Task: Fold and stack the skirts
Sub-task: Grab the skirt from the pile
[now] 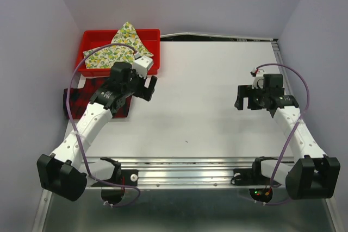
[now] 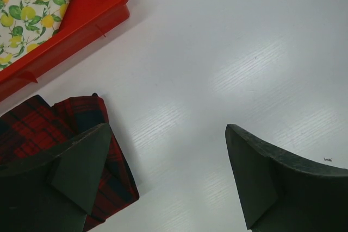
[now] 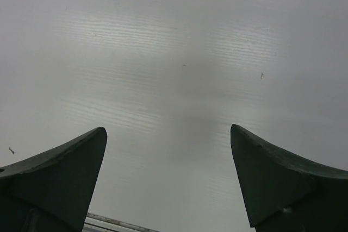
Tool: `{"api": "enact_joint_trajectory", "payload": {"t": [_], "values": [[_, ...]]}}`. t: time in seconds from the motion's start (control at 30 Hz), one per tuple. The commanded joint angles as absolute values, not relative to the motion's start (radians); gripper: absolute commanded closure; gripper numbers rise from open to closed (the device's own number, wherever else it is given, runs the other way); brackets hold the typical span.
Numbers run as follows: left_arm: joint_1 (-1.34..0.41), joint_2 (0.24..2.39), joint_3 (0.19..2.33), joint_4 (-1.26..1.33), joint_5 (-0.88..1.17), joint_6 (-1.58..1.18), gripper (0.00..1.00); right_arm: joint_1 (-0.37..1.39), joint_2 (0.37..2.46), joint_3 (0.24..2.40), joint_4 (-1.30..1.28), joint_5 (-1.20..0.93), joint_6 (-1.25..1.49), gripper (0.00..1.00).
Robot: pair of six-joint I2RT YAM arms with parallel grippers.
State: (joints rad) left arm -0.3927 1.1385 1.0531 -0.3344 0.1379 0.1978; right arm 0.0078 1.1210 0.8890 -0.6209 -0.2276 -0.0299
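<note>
My left gripper will next move outward and to the left in the top view, then down onto the lemon-print skirt's middle (image 1: 120, 54), because the skirt is crumpled in the tray (image 1: 149, 37).
The lemon-print skirt (image 1: 119, 47) lies crumpled in the red tray (image 1: 149, 37) at the back left; it also shows in the left wrist view (image 2: 30, 9). The red-and-black plaid skirt (image 1: 81, 97) lies folded on the table's left edge, partly under my left arm; it also shows in the left wrist view (image 2: 49, 129). My left gripper (image 1: 151, 86) is open and empty, just right of the plaid skirt and in front of the tray (image 2: 81, 20). My right gripper (image 1: 243, 99) is open and empty over bare table at the right.
The white table (image 1: 201, 101) stretches between the two arms. A metal rail (image 1: 185, 169) runs along its near edge. Purple-grey walls stand close on the left, right and back.
</note>
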Motion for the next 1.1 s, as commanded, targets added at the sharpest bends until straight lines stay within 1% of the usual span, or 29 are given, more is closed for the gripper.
{"api": "enact_joint_trajectory", "payload": {"t": [0.0,0.1,0.17,0.23,0.27,0.3,0.33,0.37,0.43,0.47,0.5,0.53,0.57,0.63,0.7,0.77,0.9,1.07], "values": [[-0.350,1.173,1.153,-0.333,0.136,0.163,0.01,0.009,1.104,0.900,-0.606,-0.227,-0.046,0.00],[-0.293,1.273,1.296,-0.354,0.175,0.157,0.02,0.009,1.095,0.899,-0.606,-0.259,-0.054,0.00],[-0.227,1.348,1.443,-0.380,0.190,0.150,0.02,0.009,1.094,0.891,-0.600,-0.285,-0.052,0.00],[-0.189,1.441,1.567,-0.437,0.195,0.150,0.05,0.009,1.092,0.881,-0.592,-0.311,-0.058,0.00],[-0.166,1.544,1.704,-0.458,0.175,0.143,0.06,0.009,1.095,0.876,-0.589,-0.324,-0.063,0.00],[-0.154,1.595,1.774,-0.474,0.166,0.141,0.07,0.009,1.097,0.874,-0.589,-0.321,-0.066,0.00],[-0.141,1.688,1.892,-0.492,0.144,0.127,0.05,0.009,1.098,0.879,-0.586,-0.311,-0.067,0.00],[-0.127,1.731,1.946,-0.500,0.147,0.124,0.02,0.009,1.098,0.882,-0.586,-0.298,-0.069,0.00],[-0.088,1.858,2.043,-0.499,0.160,0.109,0.02,0.009,1.100,0.888,-0.587,-0.287,-0.064,0.00],[-0.077,1.902,2.148,-0.502,0.161,0.101,0.01,0.009,1.103,0.891,-0.597,-0.282,-0.072,0.00],[-0.058,2.077,2.353,-0.512,0.093,0.130,0.02,0.000,1.112,0.913,-0.616,-0.273,-0.083,0.00],[-0.058,2.115,2.355,-0.506,0.092,0.130,0.02,0.000,1.109,0.913,-0.617,-0.273,-0.087,0.00],[-0.057,2.147,2.417,-0.500,0.080,0.143,0.02,0.000,1.109,0.913,-0.620,-0.300,-0.092,0.00],[-0.055,2.203,2.451,-0.486,0.055,0.181,0.02,0.000,1.114,0.919,-0.623,-0.295,-0.097,0.00],[-0.052,2.255,2.435,-0.448,0.011,0.192,0.02,0.000,1.132,0.922,-0.630,-0.266,-0.095,0.00],[-0.040,2.292,2.402,-0.425,0.003,0.193,0.02,0.000,1.146,0.928,-0.637,-0.281,-0.100,0.00],[-0.015,2.339,2.353,-0.426,-0.040,0.179,0.02,0.000,1.160,0.923,-0.635,-0.284,-0.101,0.00],[-0.009,2.414,2.329,-0.449,-0.083,0.233,0.02,0.000,1.175,0.916,-0.632,-0.287,-0.103,0.00]]}}
